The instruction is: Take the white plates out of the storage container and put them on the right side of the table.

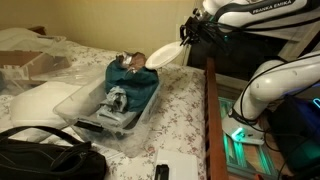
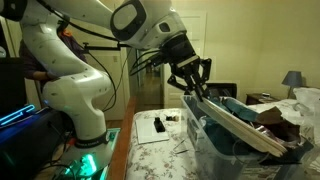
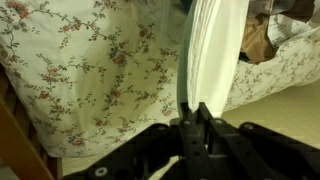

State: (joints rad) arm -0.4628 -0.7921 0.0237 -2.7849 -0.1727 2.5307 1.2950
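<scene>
My gripper should go down and back to let go of the plate, because the clear floral cloth by the wooden table edge (image 1: 196, 84) (image 3: 55, 110) is below my gripper, toward the base.
My gripper (image 1: 186, 37) is shut on the rim of a stack of white plates (image 1: 165, 56) and holds it tilted in the air above the far end of the clear storage container (image 1: 95, 97). In the wrist view the stack (image 3: 215, 50) runs edge-on up from my closed fingers (image 3: 196, 108), over the floral-cloth table (image 3: 90, 70). In an exterior view my gripper (image 2: 190, 82) hangs above the container (image 2: 215, 140). The container holds teal cloth (image 1: 135, 82) and a small patterned item. I cannot tell whether more plates lie inside.
A whitish lid (image 1: 35, 105) leans at the container's side and a black bag (image 1: 45, 160) sits at the near table corner. A black remote (image 2: 158, 125) lies on a white board on the cloth. The wooden table edge (image 1: 211, 100) borders the robot base. Cardboard and plastic clutter lies behind.
</scene>
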